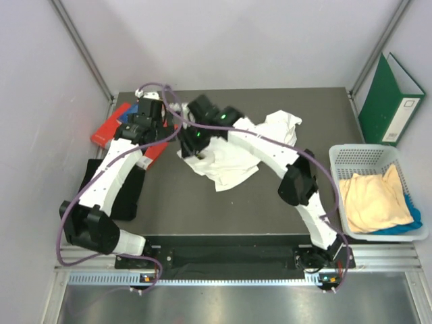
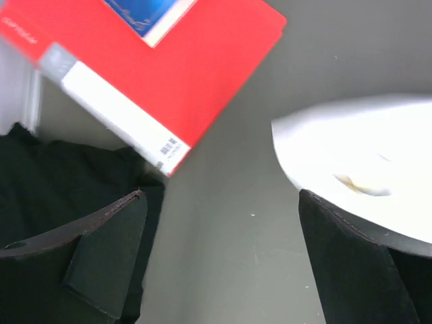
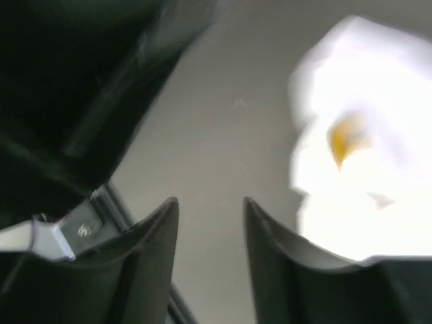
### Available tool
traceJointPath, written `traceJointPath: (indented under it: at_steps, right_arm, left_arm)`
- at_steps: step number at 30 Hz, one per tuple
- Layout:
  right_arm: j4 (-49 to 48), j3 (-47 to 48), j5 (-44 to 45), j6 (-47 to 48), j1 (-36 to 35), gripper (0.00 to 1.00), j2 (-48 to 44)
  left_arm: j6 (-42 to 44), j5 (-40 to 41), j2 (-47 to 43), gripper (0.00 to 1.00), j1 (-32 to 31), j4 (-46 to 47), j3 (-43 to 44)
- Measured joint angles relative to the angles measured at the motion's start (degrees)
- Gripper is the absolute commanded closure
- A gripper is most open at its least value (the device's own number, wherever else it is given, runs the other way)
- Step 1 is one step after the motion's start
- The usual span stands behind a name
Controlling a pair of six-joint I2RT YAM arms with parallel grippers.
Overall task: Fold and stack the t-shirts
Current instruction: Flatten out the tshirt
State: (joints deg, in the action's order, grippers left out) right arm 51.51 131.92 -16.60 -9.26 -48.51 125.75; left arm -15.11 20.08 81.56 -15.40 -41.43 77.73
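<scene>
My left gripper goes to the right in the top view, back and down onto the white shirt's half nearer the books next, since the shirt lies crumpled.
A crumpled white t-shirt lies at the back middle of the table; it shows in the left wrist view and, with an orange print spot, in the right wrist view. A flat black t-shirt lies at the left edge, also seen in the left wrist view. A pale yellow shirt lies over a blue one in the basket. My left gripper is open and empty above bare table, left of the white shirt. My right gripper is open and empty at the shirt's left edge.
A red binder with a blue book on it lies at the back left beside the left gripper. A white mesh basket stands at the right edge. A green binder leans on the right wall. The left arm is close to the right gripper.
</scene>
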Motion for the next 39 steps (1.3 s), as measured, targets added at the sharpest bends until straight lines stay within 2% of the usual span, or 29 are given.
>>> traceJointPath:
  at_steps: [2, 3, 4, 8, 14, 16, 21, 25, 31, 33, 37, 39]
  right_arm:
    - [-0.04, -4.24, -3.02, -0.61, -2.47, 0.31, 1.2]
    - [-0.04, -7.15, -3.17, -1.25, -3.19, 0.26, 0.04]
    - [-0.5, -10.08, -2.97, -1.81, -3.41, 0.25, -1.49]
    - [-2.78, -20.63, 0.61, -3.34, 0.24, 0.27, -11.02]
    - [-7.41, -27.74, 8.7, -4.37, 16.22, 0.29, -25.51]
    - [-8.57, -29.38, 11.17, -4.28, 20.35, 0.29, -28.06]
    - [-8.94, -34.14, 13.51, -3.37, 22.88, 0.29, -29.33]
    - [-8.33, -37.11, 13.99, -2.67, 23.34, 0.29, -29.27]
    - [-8.66, -37.18, 14.38, -1.79, 25.4, 0.29, -29.27]
    - [-8.68, -37.18, 14.56, -1.36, 26.16, 0.29, -29.27]
    - [-8.7, -37.57, 14.69, -0.9, 26.99, 0.29, -29.27]
    - [-8.66, -37.88, 14.58, -0.76, 27.17, 0.29, -29.27]
  left_arm:
    - [-0.13, 2.12, -1.86, 0.01, 0.09, -0.42, -0.46]
    - [-0.24, 1.95, -2.4, 0.01, 0.52, -0.52, -0.94]
    - [-0.22, 2.08, -2.69, 0.01, 0.7, -0.74, -1.29]
    - [-0.33, -4.07, -3.34, 0.01, 0.31, 1.22, -4.7]
    - [-3.26, -22.97, -1.95, 0.0, -0.15, 5.31, -11.78]
    - [-5.27, -28.81, 0.59, 0.04, -0.79, 7.37, -12.76]
    - [-11.34, -41.29, 8.15, 0.12, -2.34, 14.8, -15.43]
    - [-15.39, -47.84, 14.05, 0.13, -3.89, 19.91, -16.33]
    - [-17.81, -50.56, 18.75, 0.18, -6.34, 23.26, -16.17]
    - [-18.18, -50.66, 19.91, 0.26, -6.95, 24.44, -16.06]
    - [-18.84, -50.25, 22.47, 0.28, -7.52, 25.77, -15.34]
    - [-18.91, -49.59, 23.78, 0.35, -7.58, 26.05, -14.67]
